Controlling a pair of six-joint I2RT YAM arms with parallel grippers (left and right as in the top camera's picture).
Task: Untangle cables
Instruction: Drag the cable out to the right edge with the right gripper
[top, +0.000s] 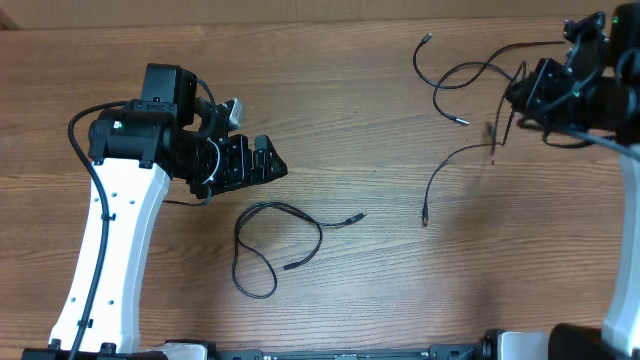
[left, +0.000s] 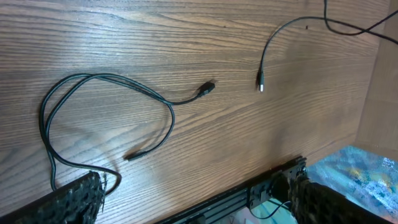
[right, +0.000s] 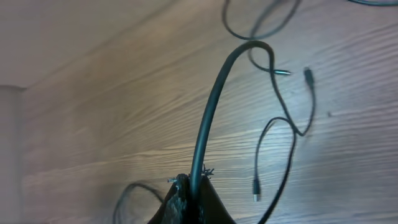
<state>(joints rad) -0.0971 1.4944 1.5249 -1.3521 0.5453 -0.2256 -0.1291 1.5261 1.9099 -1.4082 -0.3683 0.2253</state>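
The bare near tabletop is below my right gripper, toward my base. I need to move my right gripper back down over it next and let go of the cable away from the curled one.
One thin black cable (top: 320, 238) lies in a loose loop on the wooden table at centre front; it also shows in the left wrist view (left: 171, 121). My left gripper (top: 272, 165) is open and empty, hovering just behind and left of that loop, its fingers wide apart (left: 193, 185). My right gripper (top: 512, 95) at the far right is shut on another cable (right: 208, 118) and lifts it off the table. That cable's free end (top: 425, 218) hangs toward the table. More cable (top: 450, 75) curls at the back right, crossing the held one.
The table's front edge with a black metal rail (left: 249, 193) lies well in front of the left gripper. Thicker black robot wiring (top: 95, 180) runs along the white left arm. A plug end (right: 255, 186) lies near the right gripper.
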